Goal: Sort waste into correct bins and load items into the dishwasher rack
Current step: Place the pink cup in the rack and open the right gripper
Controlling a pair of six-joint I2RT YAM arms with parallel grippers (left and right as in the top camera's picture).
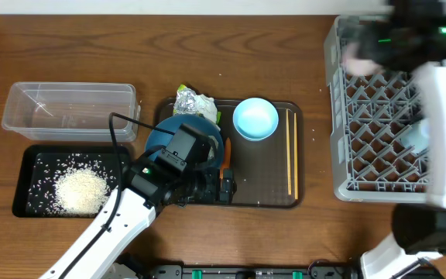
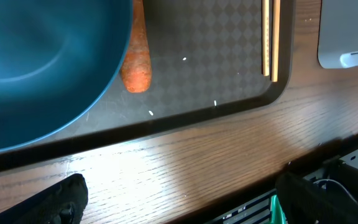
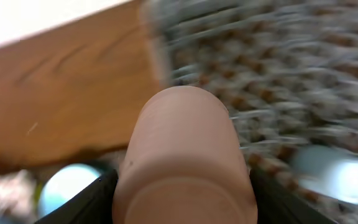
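The free slots beside the light blue cup are below and back from my right gripper, so it will next move back and down to let go of the pink cup (image 3: 185,143).
My right gripper (image 3: 182,196) is shut on the pink cup (image 3: 185,143) and holds it over the far left part of the grey dishwasher rack (image 1: 378,116); the view is blurred. A light blue cup (image 3: 334,168) lies in the rack. My left gripper (image 2: 179,205) is open and empty over the table, just in front of the brown tray (image 1: 262,194). On that tray are the dark blue bowl (image 2: 36,62), the orange carrot (image 2: 137,56), the chopsticks (image 2: 270,37), the small light blue bowl (image 1: 255,118) and the foil wrapper (image 1: 194,102). The rice (image 1: 80,190) lies in the black tray (image 1: 33,167).
The clear tub (image 1: 68,108) stands behind the black tray at the far left. A few loose rice grains (image 2: 184,60) lie on the brown tray. The table's front edge (image 2: 303,162) is right by my left gripper. The rack's corner (image 2: 347,37) shows at the right.
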